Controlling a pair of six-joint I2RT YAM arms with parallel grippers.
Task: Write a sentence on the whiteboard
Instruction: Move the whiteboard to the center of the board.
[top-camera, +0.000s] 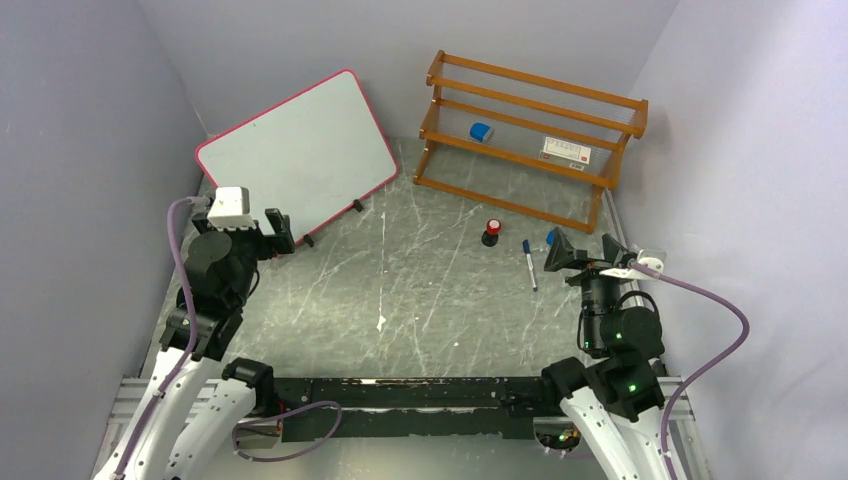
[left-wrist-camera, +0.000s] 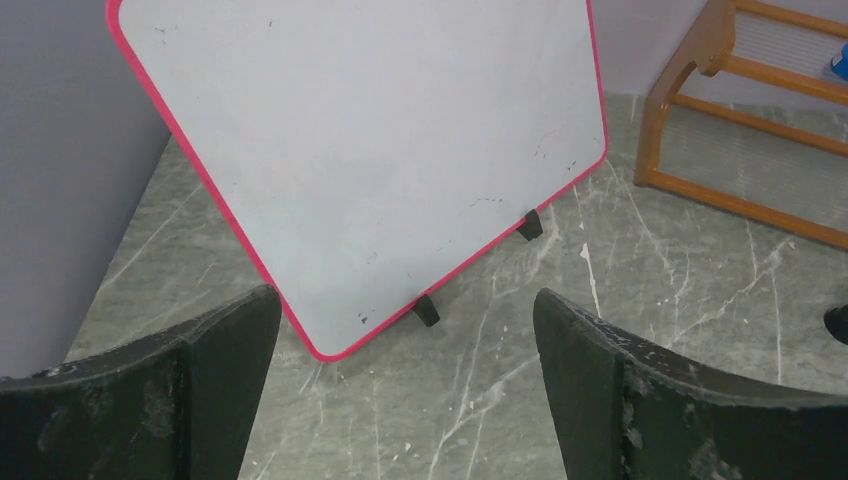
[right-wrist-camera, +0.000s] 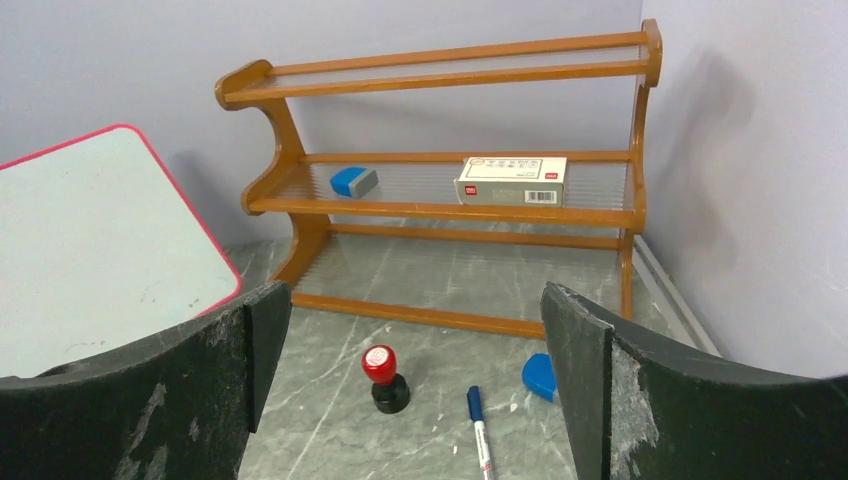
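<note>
The whiteboard's nearer black foot (top-camera: 308, 240) (left-wrist-camera: 427, 311) juts from its pink edge, so my left gripper moves down and to the right in the top view around it next.
The whiteboard (top-camera: 295, 150) leans tilted at the back left on small black feet; its pink-framed face is blank apart from faint specks, and no sentence shows on it. It also shows in the left wrist view (left-wrist-camera: 380, 150) and the right wrist view (right-wrist-camera: 90, 250). My left gripper (top-camera: 282, 232) is open and empty, just in front of the board's lower corner (left-wrist-camera: 405, 300). A blue-capped white marker (top-camera: 528, 262) lies on the table. My right gripper (top-camera: 557, 250) is open and empty, just right of the marker (right-wrist-camera: 480, 430), which shows in the gap between its fingers (right-wrist-camera: 415, 290) in the right wrist view.
A red-topped black stamp (top-camera: 492, 230) stands left of the marker. A small blue object (right-wrist-camera: 540, 375) lies by the right finger. A wooden shelf rack (top-camera: 530, 130) at the back right holds a blue eraser (top-camera: 481, 131) and a white box (top-camera: 566, 151). Walls close both sides.
</note>
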